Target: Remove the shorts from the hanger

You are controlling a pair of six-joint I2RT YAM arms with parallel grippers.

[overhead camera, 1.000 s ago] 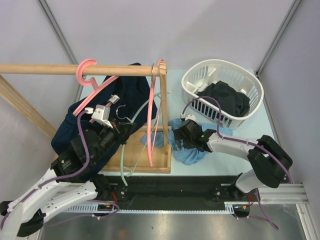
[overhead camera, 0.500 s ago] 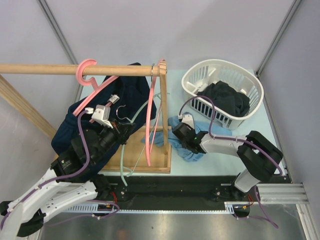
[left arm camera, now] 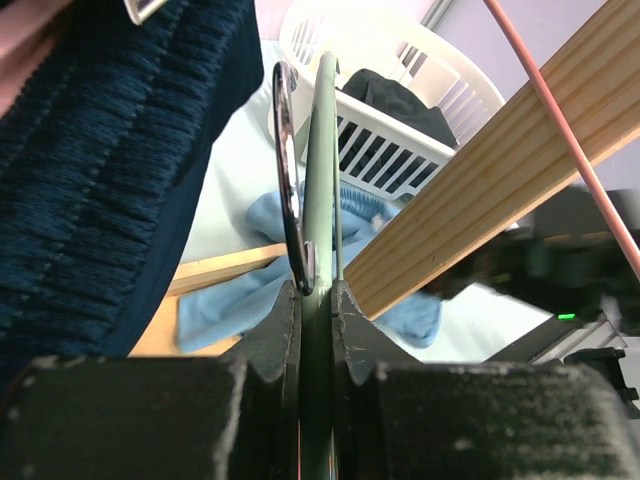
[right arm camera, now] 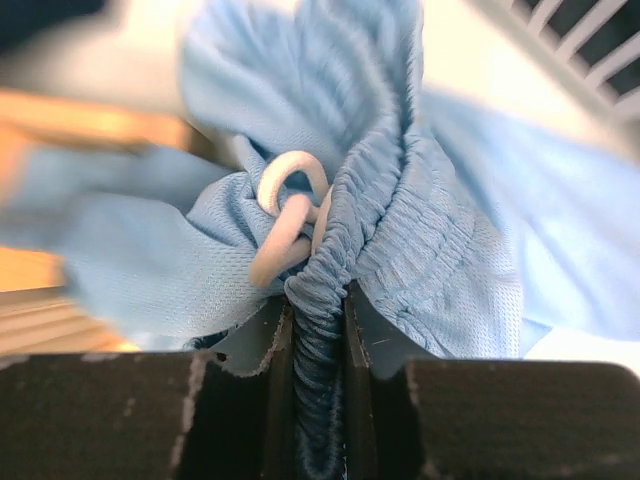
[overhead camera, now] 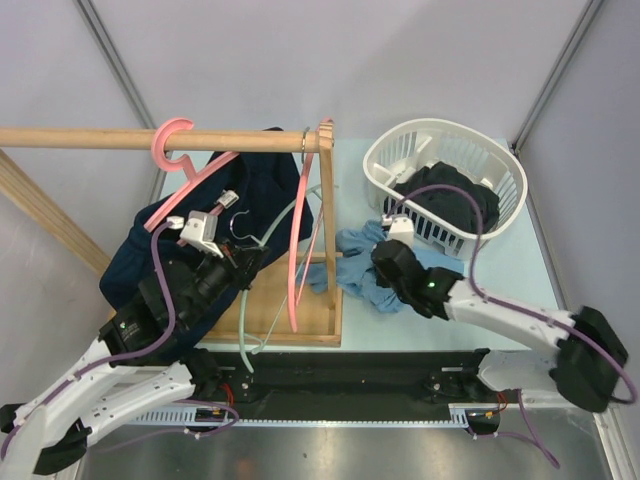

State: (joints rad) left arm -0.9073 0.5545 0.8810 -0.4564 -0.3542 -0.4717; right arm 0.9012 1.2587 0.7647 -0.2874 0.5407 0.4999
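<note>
Next, my right gripper needs to lift the blue shorts' waistband outward over the dark pair inside the high-rimmed basket and release, since that stands outward, to its right in the top view.
The light blue shorts lie bunched on the table beside the rack's post. My right gripper is shut on their gathered waistband, next to the white drawstring. My left gripper is shut on the thin green hanger, whose metal hook shows just above the fingers. A dark navy pair of shorts hangs from a pink hanger on the wooden rod. Another dark pair lies in the white basket.
A second pink hanger dangles from the rod's right end, in front of the upright post. The rack's wooden base frame sits between the two arms. The basket stands at the back right, close behind my right arm.
My right gripper has gone from open to shut on the light blue waistband and risen, lifting the fabric. The left arm has not moved.
</note>
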